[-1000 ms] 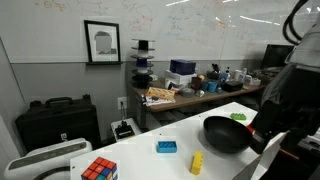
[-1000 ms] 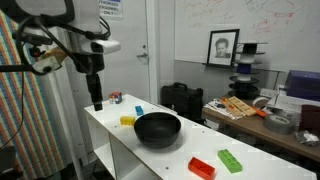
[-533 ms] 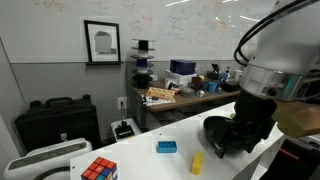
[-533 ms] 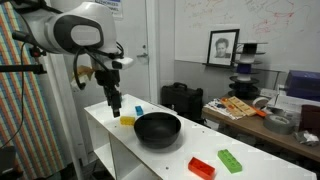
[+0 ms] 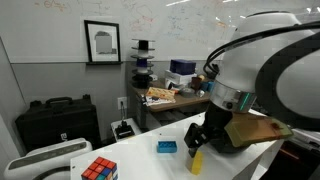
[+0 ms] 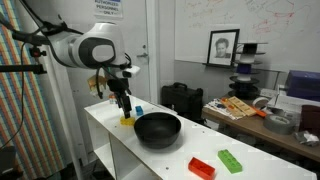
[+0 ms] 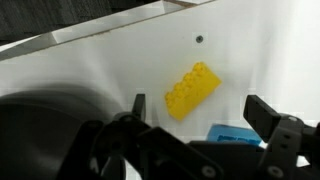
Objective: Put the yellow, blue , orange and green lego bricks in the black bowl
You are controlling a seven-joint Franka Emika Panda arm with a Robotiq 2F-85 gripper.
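The gripper moves down around the brick next and closes its fingers on it, since the yellow lego brick [image 5: 197, 162] [image 7: 192, 90] lies below it, between the open fingers.
My gripper [image 7: 200, 108] is open and hangs just above the yellow lego brick [image 7: 192, 90], which lies on the white table between the two fingers. In both exterior views the gripper [image 6: 125, 108] [image 5: 197, 141] is right over the yellow brick [image 6: 127, 121] [image 5: 197, 162]. The light blue brick [image 6: 138, 109] [image 5: 166, 147] [image 7: 235, 135] lies close beside it. The black bowl [image 6: 157, 127] stands next to them, empty as far as I can see. The orange-red brick [image 6: 201, 167] and the green brick [image 6: 230, 160] lie on the bowl's other side.
A multicoloured puzzle cube [image 5: 98, 170] sits near the table's front corner. The table edge [image 6: 100, 130] runs close to the yellow brick. A cluttered desk [image 6: 250, 108] and a black case [image 5: 55, 120] stand behind.
The arm has swung along the table to the yellow and blue bricks and come down over the yellow one. No brick or the bowl has moved.
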